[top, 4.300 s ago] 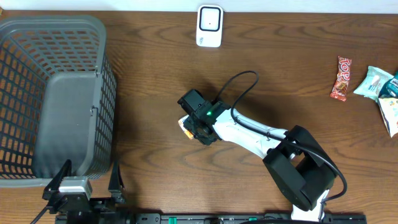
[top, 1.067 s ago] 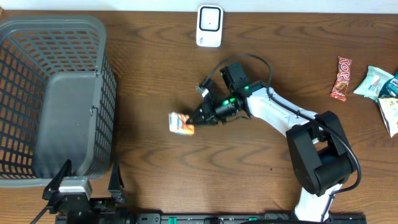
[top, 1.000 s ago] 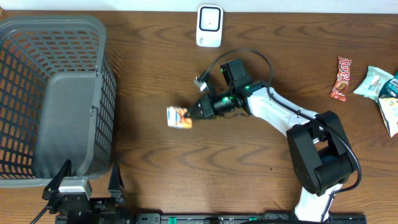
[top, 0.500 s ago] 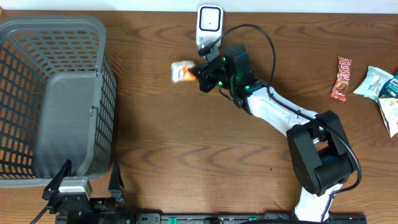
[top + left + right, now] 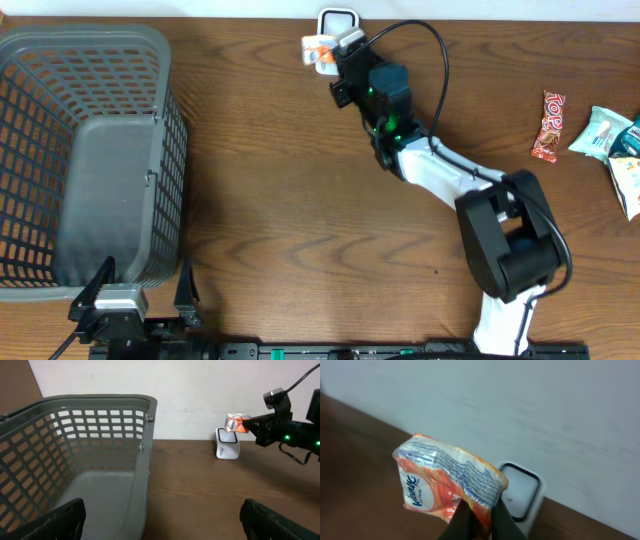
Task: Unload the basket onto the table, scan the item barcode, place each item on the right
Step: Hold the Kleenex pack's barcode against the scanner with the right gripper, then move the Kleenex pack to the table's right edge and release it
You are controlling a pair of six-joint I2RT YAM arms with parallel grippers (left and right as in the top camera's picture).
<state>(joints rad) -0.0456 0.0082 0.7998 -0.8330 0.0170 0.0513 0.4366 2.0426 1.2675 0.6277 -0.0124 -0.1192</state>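
My right gripper is at the white scanner and needs to move right in the overhead view, go down to the bare tabletop by the red snack bar and release the packet.
The item is a small orange and white packet (image 5: 318, 50), pinched by one edge in my right gripper (image 5: 336, 56), which is shut on it. It hangs in the air just left of and above the white scanner (image 5: 341, 16) at the table's back edge. In the right wrist view the packet (image 5: 447, 482) fills the centre above the gripper (image 5: 481, 510), with the scanner's dark-rimmed window (image 5: 520, 492) right behind it. From the left wrist view, the packet (image 5: 236, 423) hovers over the scanner (image 5: 227, 445). My left gripper (image 5: 162, 527) stands open and holds nothing.
A large grey mesh basket (image 5: 90, 35) takes up the left side, and its rim (image 5: 100, 399) is close in front of the left gripper. A red snack bar (image 5: 548, 125) and pale packets (image 5: 605, 130) lie at the far right edge.
The right arm carried the packet from the table's middle up and back to the scanner, turning it on the way. The left arm stayed still.
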